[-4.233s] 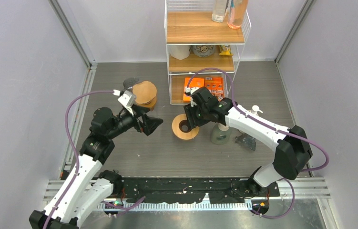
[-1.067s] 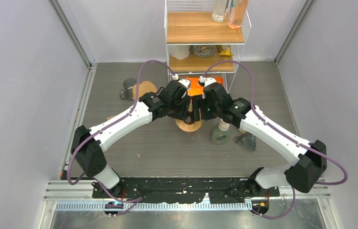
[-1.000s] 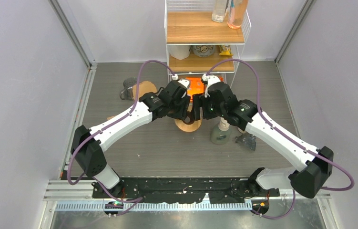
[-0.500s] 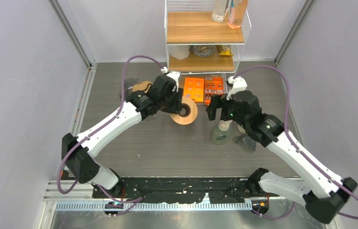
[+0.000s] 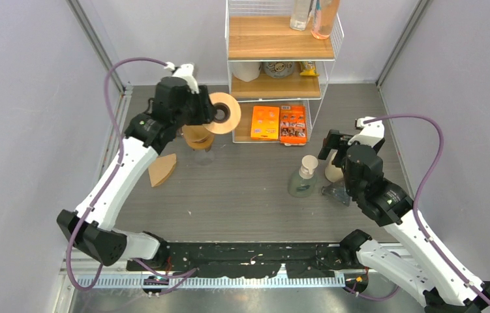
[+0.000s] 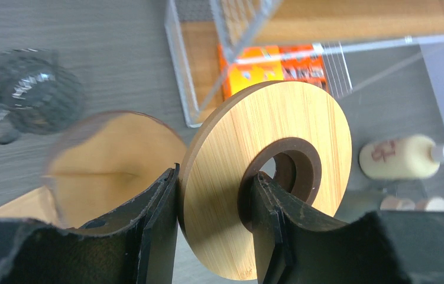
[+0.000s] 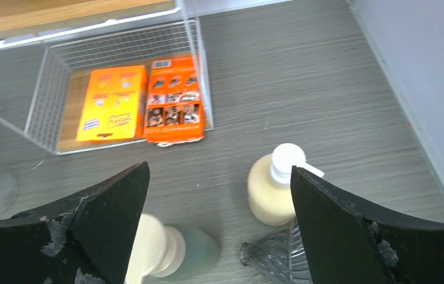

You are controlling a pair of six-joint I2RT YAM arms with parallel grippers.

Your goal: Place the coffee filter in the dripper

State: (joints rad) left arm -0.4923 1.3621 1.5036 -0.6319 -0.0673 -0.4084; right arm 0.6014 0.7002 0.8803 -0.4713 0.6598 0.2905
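Observation:
The dark glass mug is uncovered, so the robot's left gripper needs to go to the left in the top view, lower the disc (image 5: 224,112) onto the mug's top and let go.
My left gripper (image 5: 211,114) is shut on a wooden disc (image 5: 224,112) with a dark ring round its centre hole, held up level at the back left. In the left wrist view one finger sits in the hole of the disc (image 6: 278,136) and the other on its rim, the left gripper (image 6: 216,177) across it. Below the disc stands a glass holding brown filters (image 5: 198,138). One loose brown coffee filter (image 5: 162,168) lies flat on the table. The dripper's ribbed glass cone (image 7: 278,254) lies on its side under my open, empty right gripper (image 7: 219,171), which hangs at the right (image 5: 341,140).
A wire rack with wooden shelves (image 5: 281,39) stands at the back, with orange boxes (image 5: 279,122) on its lowest level. A green pump bottle (image 5: 303,179) and a cream pump bottle (image 5: 335,171) stand beside the cone. A dark glass mug (image 6: 30,97) sits at the back left.
Both grippers were at the wooden disc in the middle of the table. The right one opened and drew back to the right; the left one carried the disc up and to the back left.

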